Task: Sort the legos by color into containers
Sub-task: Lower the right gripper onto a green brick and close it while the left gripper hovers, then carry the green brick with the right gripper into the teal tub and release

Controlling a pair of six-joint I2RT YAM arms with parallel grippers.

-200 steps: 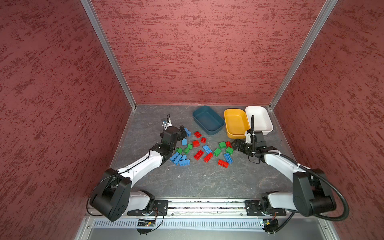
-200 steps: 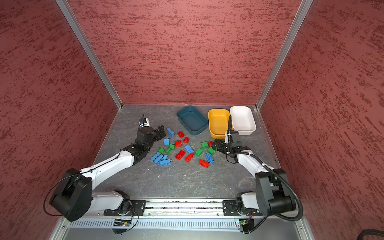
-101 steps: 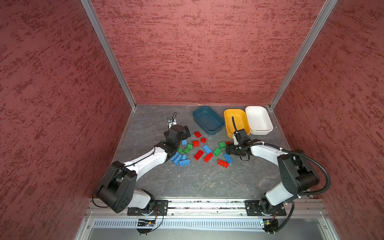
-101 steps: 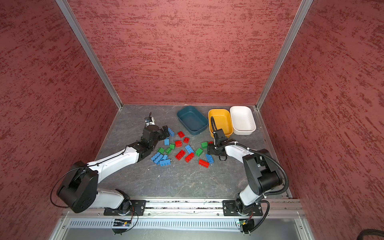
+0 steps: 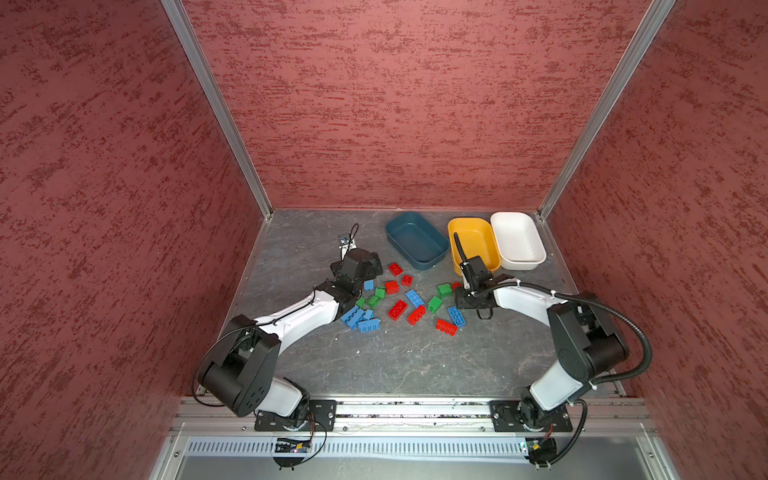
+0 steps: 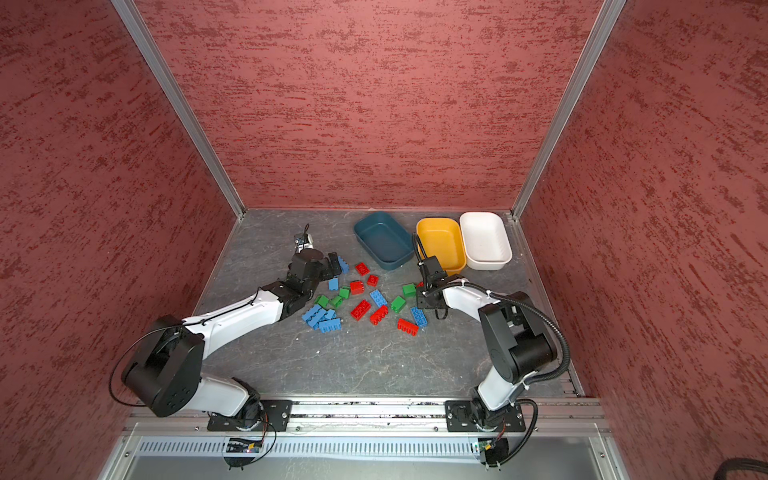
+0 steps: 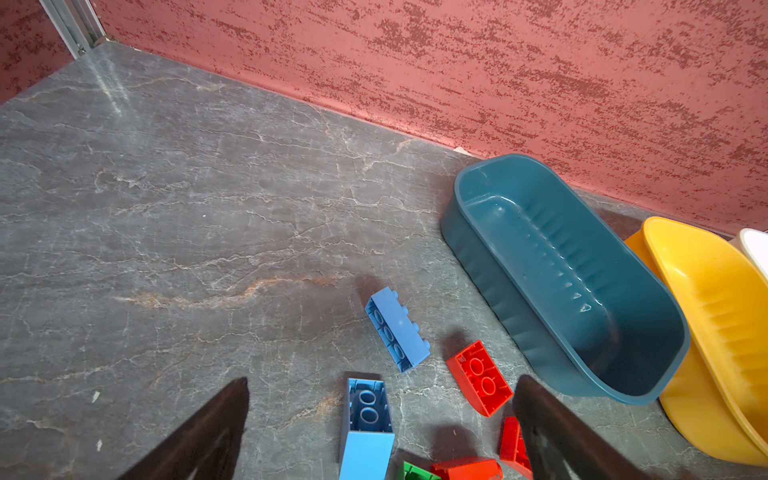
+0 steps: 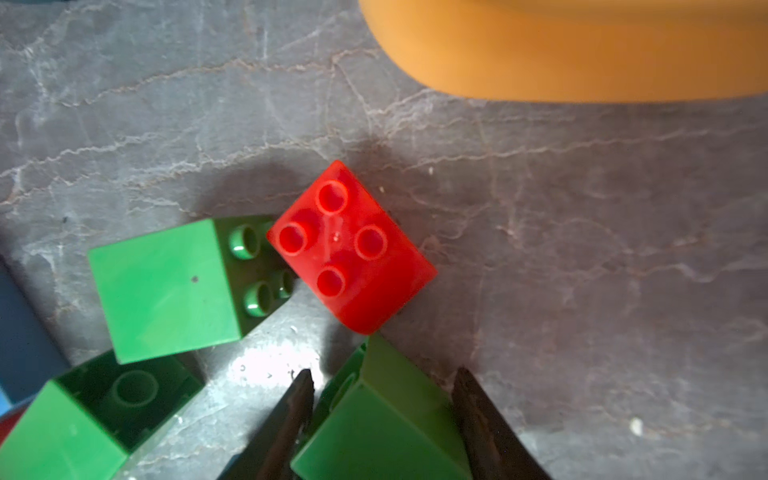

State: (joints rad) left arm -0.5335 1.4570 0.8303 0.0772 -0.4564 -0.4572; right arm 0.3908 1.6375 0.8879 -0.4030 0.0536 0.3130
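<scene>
I will lift the green lego up and outward with my right gripper next, over the side of the empty dark teal container [image 5: 417, 240], and let go of it inside, because the container stands outward.
Red, green and light blue legos [image 5: 405, 303] lie scattered mid-table in both top views. Behind them stand three empty containers: dark teal [image 5: 428, 261], orange-yellow [image 5: 478, 245] and white [image 5: 517, 241]. My right gripper [image 8: 384, 371] is down at the heap's right edge [image 5: 462, 297], jaws pressed on both sides of a green lego [image 8: 386, 424]. A red square lego [image 8: 351, 245] lies just beyond it. My left gripper [image 7: 382, 382] hangs open at the heap's far left [image 5: 370, 266], over a blue lego [image 7: 368, 409] that lies on its side.
Near the left fingers lie a blue oblong lego [image 7: 397, 330] and a red one [image 7: 480, 378], close to the teal tub's wall [image 7: 498, 291]. Two more green legos [image 8: 166, 286] sit beside the right gripper. The orange-yellow tub's wall [image 8: 582, 50] is close ahead of it.
My right gripper swung left from beside the orange-yellow tub to the heap's right edge, and its jaws narrowed around a green lego. The left gripper reached further toward the teal tub, still open.
</scene>
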